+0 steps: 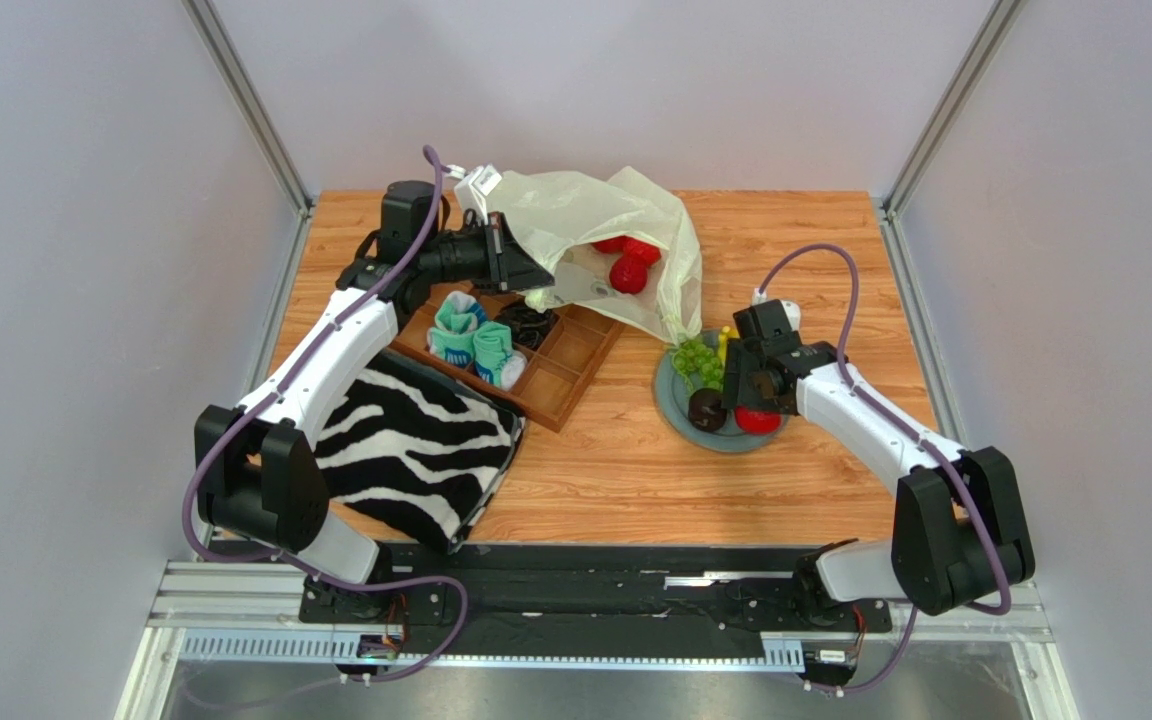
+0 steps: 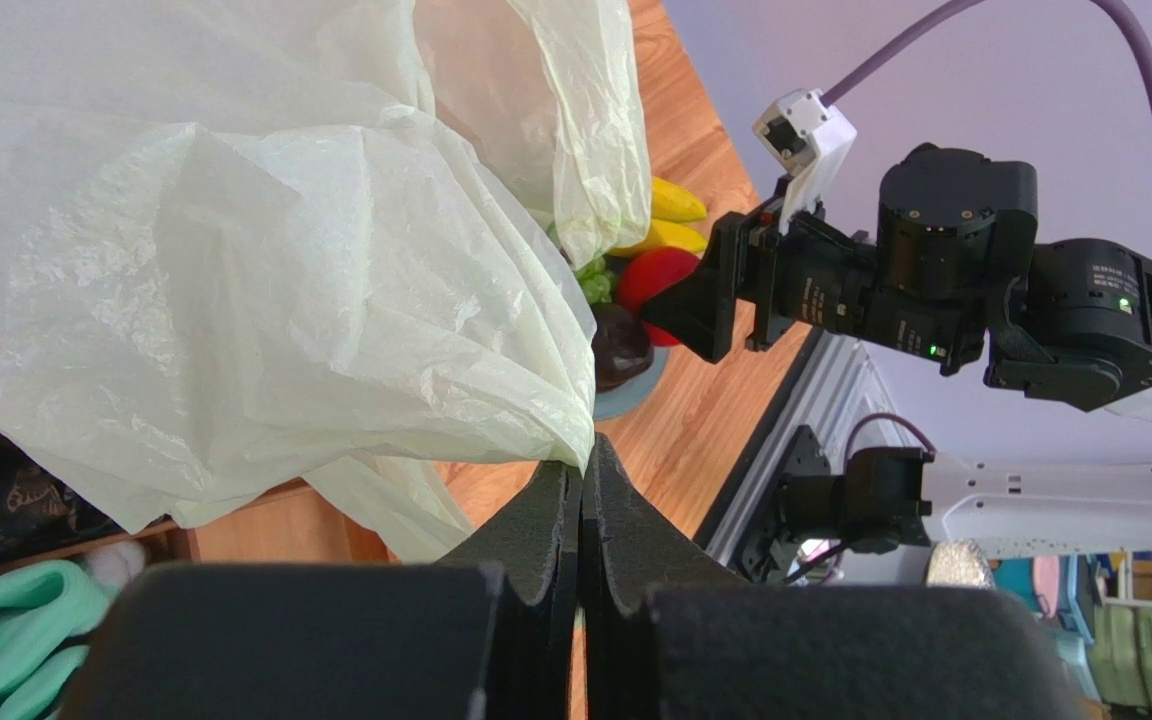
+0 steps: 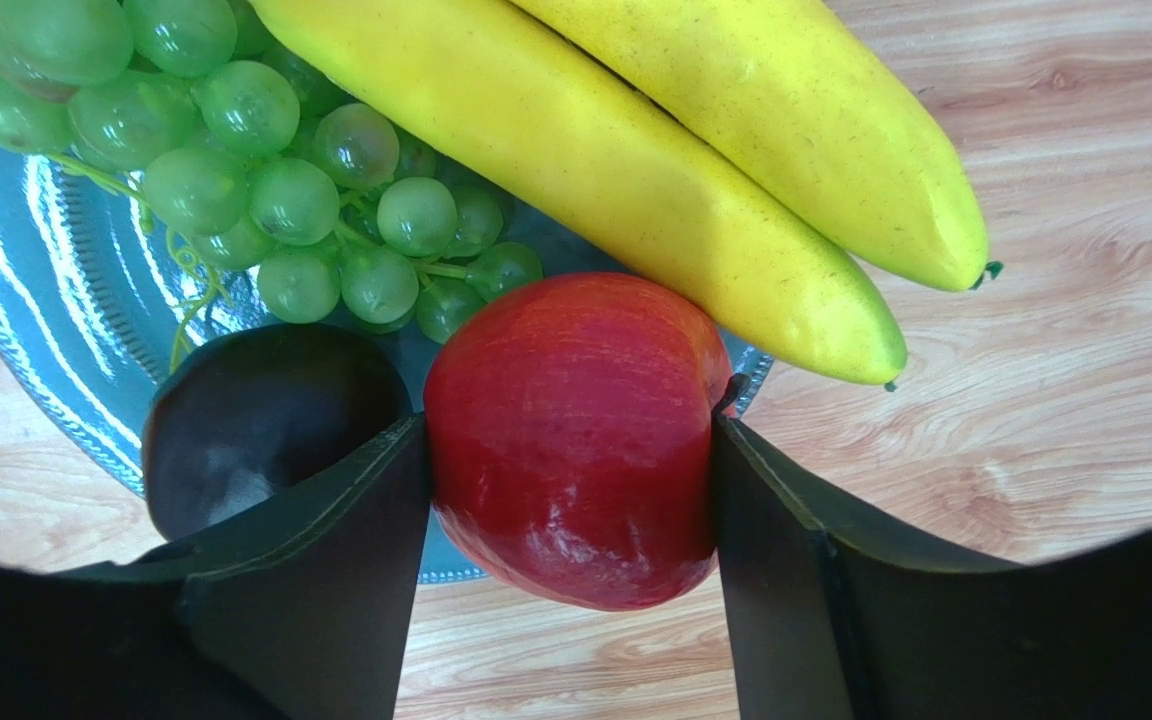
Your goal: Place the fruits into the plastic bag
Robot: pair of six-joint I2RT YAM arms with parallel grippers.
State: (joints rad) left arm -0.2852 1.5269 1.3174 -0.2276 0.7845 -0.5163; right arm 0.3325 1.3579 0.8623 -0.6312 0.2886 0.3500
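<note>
My right gripper lifts the red apple next and carries it outward into the bag's opening to release it, because my left gripper holds the bag's edge up.
The pale cream plastic bag is at the back of the table with red fruits inside; it fills the upper left of the left wrist view. My left gripper is shut on the bag's edge and holds it up. My right gripper is shut on a red apple at the edge of the blue plate. On the plate are also a dark purple fruit, green grapes and two yellow bananas.
A wooden compartment tray holds teal-and-white rolled socks beside the bag. A zebra-striped cloth lies at the front left. Grey walls enclose the table on three sides.
</note>
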